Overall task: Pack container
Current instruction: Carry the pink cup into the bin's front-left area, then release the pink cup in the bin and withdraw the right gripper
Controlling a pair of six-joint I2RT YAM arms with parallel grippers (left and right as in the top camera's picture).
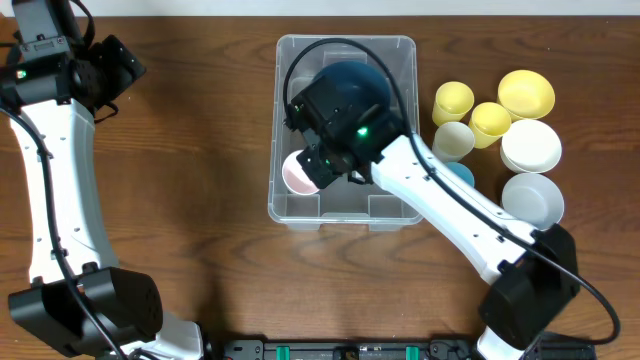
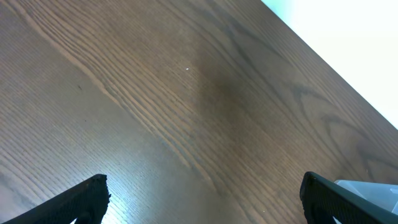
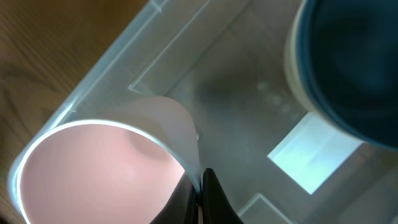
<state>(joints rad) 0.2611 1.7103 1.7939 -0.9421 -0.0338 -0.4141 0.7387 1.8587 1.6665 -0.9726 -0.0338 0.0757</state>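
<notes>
Next I will draw my right gripper back, down into the bin's near corner [image 1: 298,204] with the pink cup and release it, since the dark blue bowl [image 1: 345,80] takes the far end of the bin.
The container [image 1: 290,60] is a clear plastic bin at the table's middle, with a white label [image 3: 314,158] on its floor. Inside it lies a dark blue bowl [image 1: 345,80], also at the top right of the right wrist view [image 3: 348,62]. My right gripper [image 3: 199,186] is down in the bin's near left part, shut on the rim of a pink cup [image 3: 93,171], one finger inside the cup and one outside. From overhead the pink cup [image 1: 296,174] peeks out beside the right gripper [image 1: 322,165]. My left gripper [image 2: 202,199] hangs open over bare wood at the far left.
To the right of the bin stand yellow cups [image 1: 453,101], a yellow bowl [image 1: 526,92], white bowls [image 1: 531,146], a pale cup [image 1: 453,140] and a light blue cup [image 1: 533,198]. The right arm [image 1: 450,205] slants across the bin's near right corner.
</notes>
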